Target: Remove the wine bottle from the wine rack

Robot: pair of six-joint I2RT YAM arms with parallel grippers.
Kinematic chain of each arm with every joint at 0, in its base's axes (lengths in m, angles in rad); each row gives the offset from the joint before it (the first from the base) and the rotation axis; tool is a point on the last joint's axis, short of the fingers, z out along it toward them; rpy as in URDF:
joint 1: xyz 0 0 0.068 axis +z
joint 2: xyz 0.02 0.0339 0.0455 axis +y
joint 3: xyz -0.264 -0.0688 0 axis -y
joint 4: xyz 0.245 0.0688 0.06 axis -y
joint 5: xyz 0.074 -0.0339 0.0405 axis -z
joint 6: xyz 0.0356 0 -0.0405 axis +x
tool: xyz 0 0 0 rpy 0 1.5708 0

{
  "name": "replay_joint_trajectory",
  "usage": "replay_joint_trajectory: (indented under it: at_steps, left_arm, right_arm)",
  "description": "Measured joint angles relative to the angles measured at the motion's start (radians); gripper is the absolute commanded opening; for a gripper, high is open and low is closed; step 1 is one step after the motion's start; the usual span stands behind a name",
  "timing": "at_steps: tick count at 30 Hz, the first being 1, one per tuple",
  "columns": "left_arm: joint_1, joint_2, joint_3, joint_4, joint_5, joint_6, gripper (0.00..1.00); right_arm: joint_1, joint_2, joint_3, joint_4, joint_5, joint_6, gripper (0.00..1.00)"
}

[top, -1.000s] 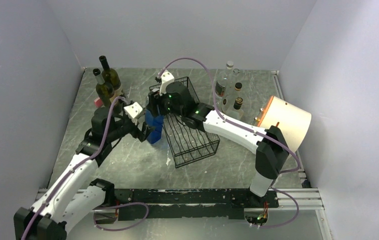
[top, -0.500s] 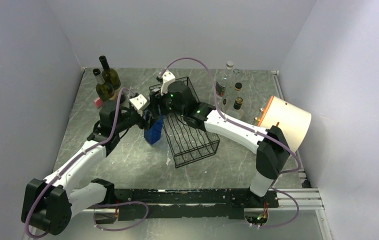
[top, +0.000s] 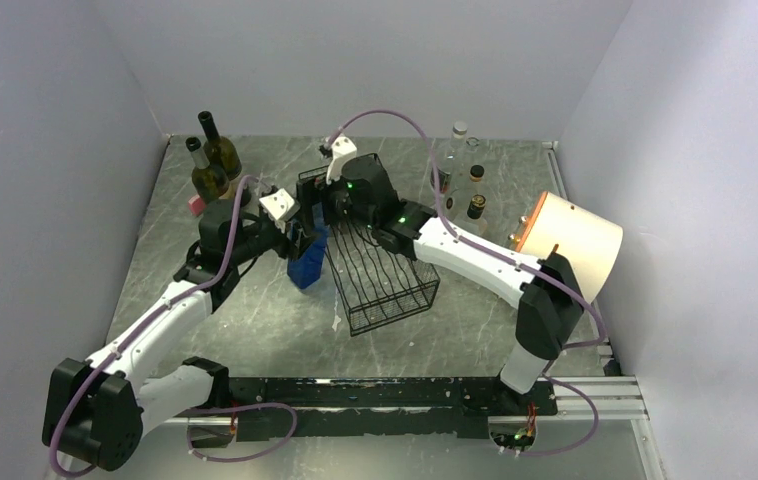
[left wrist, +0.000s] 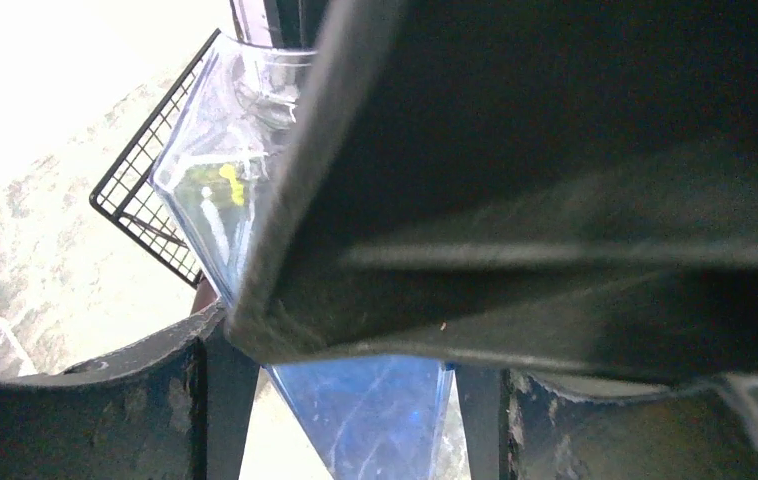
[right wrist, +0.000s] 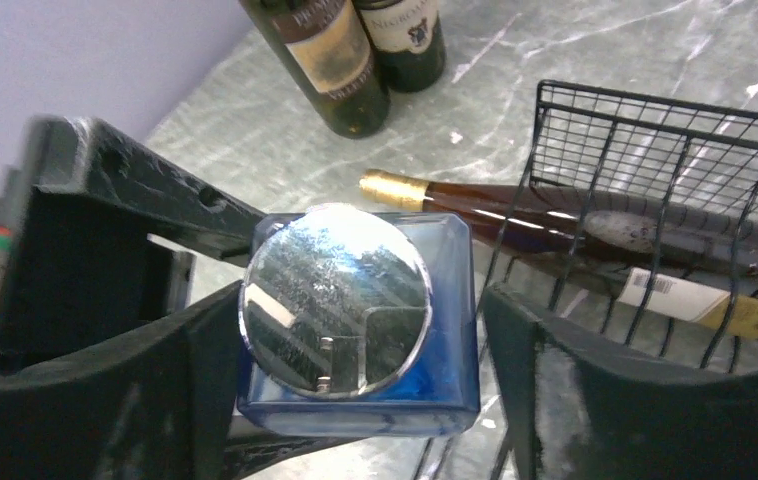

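My left gripper carries the blue bottle toward the tabletop beside the green bottles next and releases it, as these stand to its left in the top view.
The bottle (top: 307, 262) is blue square-sided glass with a round silver cap (right wrist: 335, 300). It is held in the air, tilted, at the left side of the black wire wine rack (top: 385, 270), outside it. My left gripper (top: 300, 240) is shut on its body from the left; in the left wrist view the blue glass (left wrist: 365, 420) fills the space between the fingers (left wrist: 225, 400). Above the cap, my right gripper (right wrist: 365, 400) hangs open, with a gap between its right finger (right wrist: 575, 390) and the glass. The rack's end wall (right wrist: 655, 130) is beside it.
A brown bottle with a gold foil top (right wrist: 515, 215) lies at the rack's far end, seen through the wires. Two dark green bottles (top: 213, 165) stand at the back left. Clear bottles (top: 455, 170) stand at the back right, next to a cream cylinder (top: 570, 245).
My left gripper moved in and closed on the blue bottle. My right gripper then opened, let go of it and drew slightly up and back.
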Motion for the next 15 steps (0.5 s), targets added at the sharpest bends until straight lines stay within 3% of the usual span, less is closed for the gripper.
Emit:
replay_joint_trajectory:
  at_steps: [8,15]
  left_arm:
    - [0.024,-0.057,-0.004,-0.064,-0.03,-0.004,0.08]
    - [0.068,-0.09,-0.006,-0.092,-0.076,-0.058,0.07]
  right_arm:
    - [0.007,-0.142,0.035,-0.001,0.036,0.016,1.0]
    - [-0.009,-0.413,-0.116,0.112,0.127,0.002,1.0]
